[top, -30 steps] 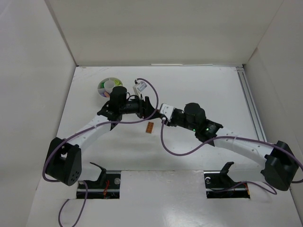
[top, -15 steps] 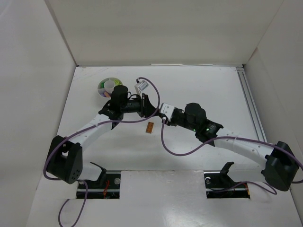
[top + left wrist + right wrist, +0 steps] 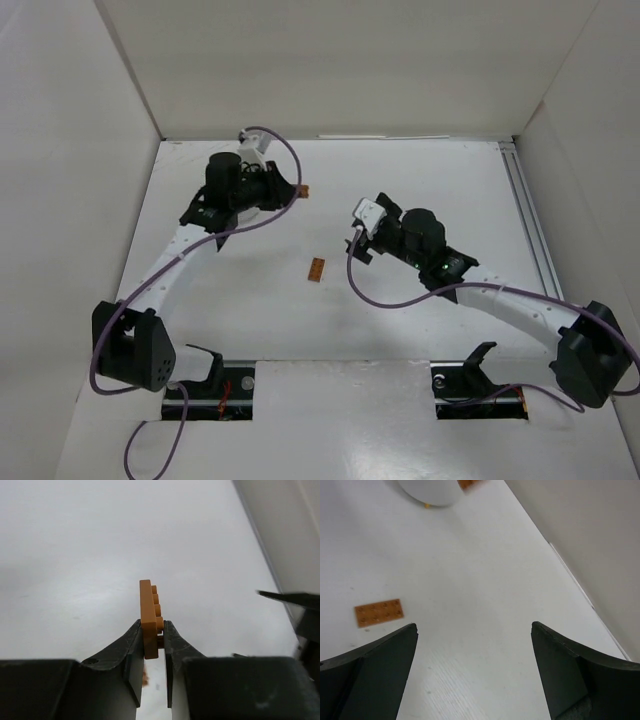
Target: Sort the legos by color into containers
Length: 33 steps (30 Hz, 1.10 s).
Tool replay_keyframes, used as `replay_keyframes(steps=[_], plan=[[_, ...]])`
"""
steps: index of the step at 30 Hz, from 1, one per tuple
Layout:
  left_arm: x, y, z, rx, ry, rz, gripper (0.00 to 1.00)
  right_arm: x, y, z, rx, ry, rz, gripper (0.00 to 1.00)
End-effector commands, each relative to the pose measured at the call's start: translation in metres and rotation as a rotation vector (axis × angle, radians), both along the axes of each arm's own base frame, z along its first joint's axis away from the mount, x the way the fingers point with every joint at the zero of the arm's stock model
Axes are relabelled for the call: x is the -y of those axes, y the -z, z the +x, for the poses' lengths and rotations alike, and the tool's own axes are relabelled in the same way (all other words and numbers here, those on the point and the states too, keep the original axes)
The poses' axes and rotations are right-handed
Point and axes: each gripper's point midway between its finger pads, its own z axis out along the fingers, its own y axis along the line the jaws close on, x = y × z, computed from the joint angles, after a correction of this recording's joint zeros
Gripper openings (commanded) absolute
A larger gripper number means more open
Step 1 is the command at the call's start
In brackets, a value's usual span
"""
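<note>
The orange lego is beside the white dish, so my left gripper will swing left in the top view over the dish's middle.
My left gripper is at the back left, shut on a small orange lego that stands on edge between its fingers above the table. The same lego shows as an orange speck in the top view. The white dish shows only as a round wall at the top edge of the right wrist view. From above it is hidden under my left arm. A flat orange lego plate lies mid-table, also seen as the plate to the left of my right gripper. My right gripper is open and holds nothing.
White walls enclose the table on the left, back and right. A metal rail runs along the right side. A purple cable hangs under my right arm.
My left gripper closed on the orange lego and swung from mid-table toward the dish at the back left. My right gripper opened wide and drew back to the right.
</note>
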Motion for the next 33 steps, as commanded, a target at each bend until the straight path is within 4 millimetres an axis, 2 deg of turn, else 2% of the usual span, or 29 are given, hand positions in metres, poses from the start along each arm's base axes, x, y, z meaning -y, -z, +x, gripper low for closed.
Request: replay_keyframes(steps=[1, 2, 3, 4, 6, 7, 8, 9, 10, 11, 15, 17, 22, 23, 25, 26, 27, 28, 29, 31, 33], plan=[[-0.075, -0.012, 0.044, 0.02, -0.335, 0.103, 0.0, 0.032, -0.012, 0.014, 0.006, 0.127, 0.052, 1.0], [-0.086, -0.015, 0.05, 0.012, -0.37, 0.111, 0.0, 0.038, -0.01, 0.016, 0.01, 0.159, 0.046, 1.0], [-0.094, -0.009, 0.058, -0.005, -0.392, 0.117, 0.0, 0.045, -0.01, 0.018, 0.024, 0.19, 0.032, 1.0], [-0.112, -0.008, 0.068, -0.011, -0.441, 0.122, 0.0, 0.051, -0.015, 0.019, 0.037, 0.221, 0.036, 1.0], [-0.129, -0.007, 0.08, -0.03, -0.499, 0.142, 0.0, 0.068, -0.015, 0.029, 0.044, 0.298, 0.029, 1.0], [-0.136, 0.004, 0.087, -0.061, -0.522, 0.161, 0.0, 0.073, -0.008, 0.033, 0.029, 0.312, 0.014, 1.0], [-0.143, 0.008, 0.093, -0.074, -0.546, 0.172, 0.0, 0.074, -0.008, 0.034, 0.026, 0.302, 0.017, 1.0], [-0.15, 0.002, 0.098, -0.074, -0.561, 0.171, 0.0, 0.075, 0.001, 0.036, 0.004, 0.302, 0.0, 1.0], [-0.156, 0.011, 0.104, -0.1, -0.574, 0.179, 0.0, 0.081, 0.002, 0.042, -0.004, 0.322, -0.008, 1.0], [-0.156, 0.009, 0.108, -0.098, -0.575, 0.178, 0.0, 0.081, 0.002, 0.042, -0.01, 0.324, -0.001, 1.0], [-0.179, 0.016, 0.117, -0.12, -0.651, 0.209, 0.0, 0.085, 0.005, 0.048, -0.019, 0.332, -0.004, 1.0], [-0.179, 0.024, 0.122, -0.136, -0.65, 0.215, 0.0, 0.087, 0.009, 0.05, -0.027, 0.335, -0.009, 1.0], [-0.194, 0.036, 0.126, -0.167, -0.71, 0.257, 0.0, 0.08, 0.016, 0.053, -0.046, 0.295, -0.021, 1.0], [-0.194, 0.031, 0.128, -0.157, -0.712, 0.253, 0.0, 0.08, 0.02, 0.053, -0.054, 0.295, -0.027, 1.0], [-0.195, 0.039, 0.133, -0.169, -0.705, 0.266, 0.0, 0.078, 0.024, 0.053, -0.063, 0.283, -0.031, 1.0], [-0.195, 0.046, 0.131, -0.19, -0.702, 0.275, 0.0, 0.073, 0.02, 0.053, -0.06, 0.261, -0.021, 1.0], [-0.195, 0.043, 0.133, -0.192, -0.702, 0.276, 0.0, 0.073, 0.02, 0.053, -0.06, 0.261, -0.021, 1.0], [-0.195, 0.051, 0.135, -0.209, -0.7, 0.282, 0.0, 0.073, 0.023, 0.053, -0.067, 0.261, -0.027, 1.0], [-0.195, 0.047, 0.137, -0.201, -0.701, 0.279, 0.0, 0.071, 0.025, 0.051, -0.076, 0.249, -0.03, 1.0], [-0.195, 0.055, 0.139, -0.217, -0.693, 0.295, 0.18, 0.069, 0.033, 0.052, -0.093, 0.237, -0.039, 1.0], [-0.193, 0.055, 0.139, -0.218, -0.685, 0.291, 0.24, 0.064, 0.039, 0.05, -0.105, 0.227, -0.049, 1.0]])
